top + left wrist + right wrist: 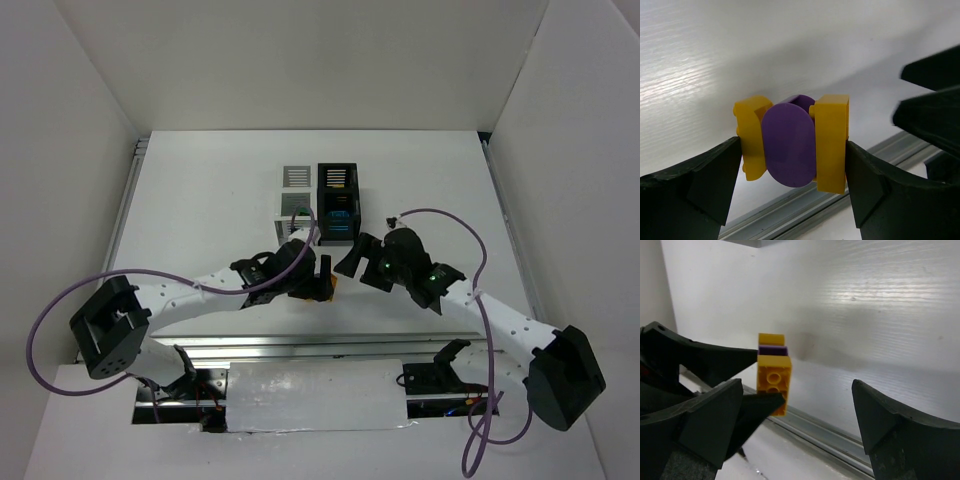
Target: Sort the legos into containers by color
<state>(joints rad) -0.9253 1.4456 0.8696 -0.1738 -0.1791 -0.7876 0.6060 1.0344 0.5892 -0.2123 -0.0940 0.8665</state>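
My right gripper is open and will go to the left in the top view, where the stack (773,382) hangs, put the open fingers around the yellow brick at its near end and close.
My left gripper (795,167) is shut on a stuck-together stack of legos held above the table: a yellow brick (832,142), a purple rounded piece (789,147) and a second yellow piece (751,137). In the top view this gripper (322,282) is just in front of the containers (318,200), a white and a black bin side by side. The black bin (340,226) holds blue pieces. My right gripper (796,390) is open, facing the stack (773,382) from close by; in the top view the right gripper (352,262) is just right of the left one.
A grey metal rail (840,432) runs along the table's near edge under both grippers. White walls enclose the table on three sides. The right gripper's black fingers (932,107) show at the right of the left wrist view.
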